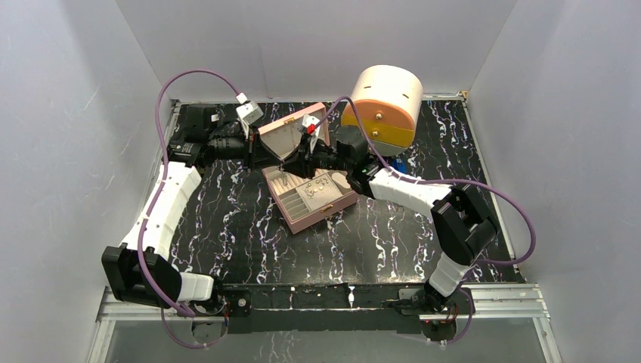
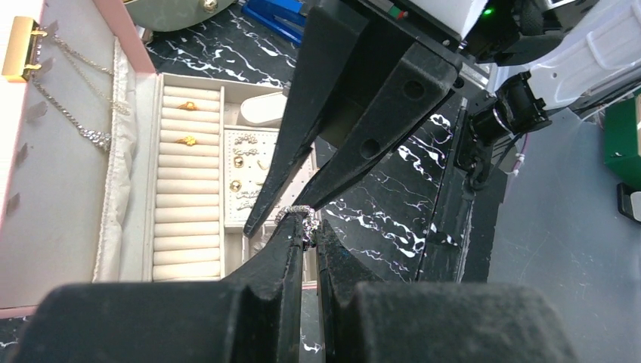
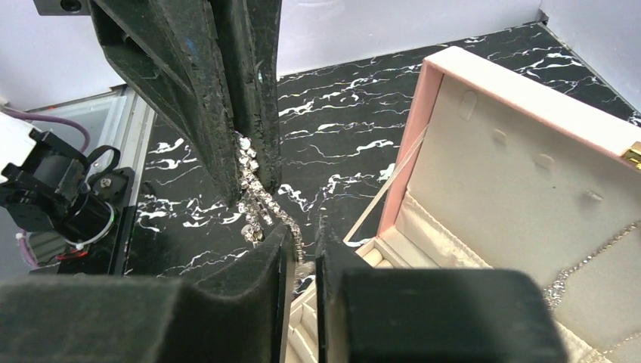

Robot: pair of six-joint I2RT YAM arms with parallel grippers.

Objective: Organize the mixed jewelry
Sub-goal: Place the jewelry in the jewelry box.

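Note:
Next, my left gripper moves outward to the bare part inside the raised lid [image 2: 53, 197] to release the chain [image 2: 298, 213], given its empty hooks beside the hung necklace.
The pink jewelry box [image 1: 332, 206] stands open mid-table, its lid [image 1: 283, 136] raised. Both grippers meet above it. My left gripper [image 2: 308, 231] is shut on a silver rhinestone chain [image 2: 298, 213]. The chain [image 3: 261, 204] hangs from the left gripper [image 3: 253, 185] into the gap of my right gripper [image 3: 304, 238]. It lies against one finger there, and a narrow gap still shows between the jaws. In the box, gold rings [image 2: 187, 106] sit in the ring rolls, small earrings [image 2: 246, 162] on the pad, and a necklace [image 2: 83, 128] in the lid.
A round cream and orange drawer case [image 1: 384, 106] stands at the back right, with a blue object [image 1: 399, 162] on the table in front of it. Grey walls close in the left, back and right sides.

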